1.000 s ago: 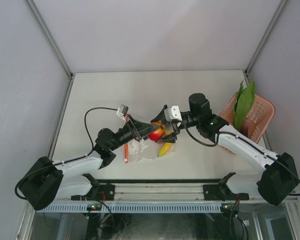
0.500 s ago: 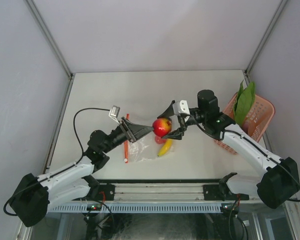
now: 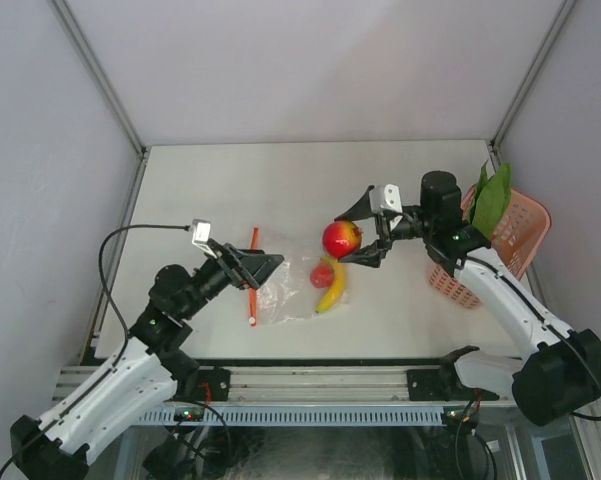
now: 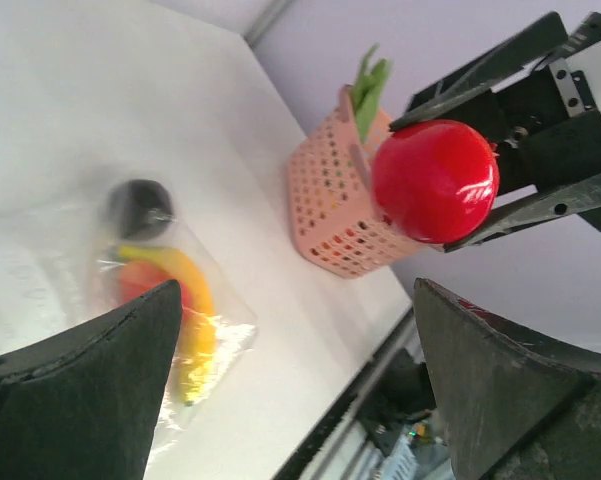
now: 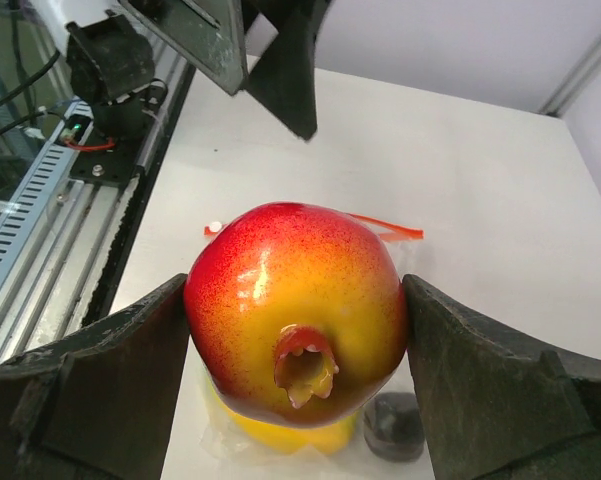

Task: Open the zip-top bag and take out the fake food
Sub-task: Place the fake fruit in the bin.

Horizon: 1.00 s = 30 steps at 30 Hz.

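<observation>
The robot's right gripper next swings to the right in the top view, over the pink lattice basket's opening (image 3: 517,234), then goes down and lets go of the fruit, because the leafy vegetable is there.
My right gripper (image 3: 348,241) is shut on a red-and-yellow round fruit (image 3: 338,236) and holds it above the table; in the right wrist view the fruit (image 5: 280,280) fills the gap between the fingers. The clear zip-top bag (image 3: 282,301) lies flat below, its red-orange zipper strip (image 3: 253,292) at its left. A yellow banana (image 3: 332,291) and a small red fruit (image 3: 322,275) lie at its right end, inside clear plastic in the left wrist view (image 4: 185,300). A dark ball (image 4: 140,206) lies beside them. My left gripper (image 3: 263,268) is open and empty, left of the bag.
A pink lattice basket (image 3: 515,245) stands at the right edge of the table with a long green leafy vegetable (image 3: 492,200) sticking out of it. It also shows in the left wrist view (image 4: 335,215). The rail (image 3: 320,380) runs along the near edge.
My right gripper has carried the round fruit up and to the right, away from the bag. My left arm has pulled back to the left.
</observation>
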{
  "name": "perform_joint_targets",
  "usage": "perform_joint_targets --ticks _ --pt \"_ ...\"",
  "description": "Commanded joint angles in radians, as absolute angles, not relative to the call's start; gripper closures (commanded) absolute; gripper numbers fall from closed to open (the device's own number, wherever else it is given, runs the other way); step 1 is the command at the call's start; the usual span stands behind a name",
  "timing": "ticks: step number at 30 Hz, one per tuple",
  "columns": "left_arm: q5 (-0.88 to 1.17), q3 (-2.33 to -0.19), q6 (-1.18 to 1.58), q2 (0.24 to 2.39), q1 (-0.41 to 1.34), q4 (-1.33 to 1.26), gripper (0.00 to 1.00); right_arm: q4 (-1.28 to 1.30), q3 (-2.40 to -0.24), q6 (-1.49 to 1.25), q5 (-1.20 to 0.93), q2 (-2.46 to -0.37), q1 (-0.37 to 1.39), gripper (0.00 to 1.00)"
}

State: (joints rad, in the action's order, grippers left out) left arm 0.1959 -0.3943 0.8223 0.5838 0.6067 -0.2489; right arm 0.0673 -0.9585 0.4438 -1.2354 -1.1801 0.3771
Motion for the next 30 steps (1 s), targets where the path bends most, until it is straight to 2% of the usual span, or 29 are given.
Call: perform_joint_targets --ticks 1,6,11,14,22,30 --pt "0.093 -0.529 0.607 0.525 0.570 -0.016 0.00 0.067 -1.012 0.405 -1.258 -1.136 0.316 0.94" --pt "0.109 -0.669 0.441 0.559 0.525 0.190 0.00 0.091 -1.024 0.362 -1.255 -1.109 0.221 0.94" --pt "-0.066 -0.757 0.228 0.648 0.523 0.398 0.00 0.149 -1.034 0.371 -1.225 -1.081 0.101 0.94" --pt "-0.137 -0.736 0.178 0.680 0.518 0.411 0.00 0.213 -1.034 0.412 -1.216 -1.056 0.015 0.94" --pt "-0.125 -0.709 0.138 0.679 0.491 0.426 0.03 0.353 -1.037 0.486 -1.171 -1.027 -0.206 0.94" --pt "-0.143 -0.690 0.129 0.657 0.491 0.432 0.07 0.339 -1.029 0.440 -1.058 -1.029 -0.357 0.93"
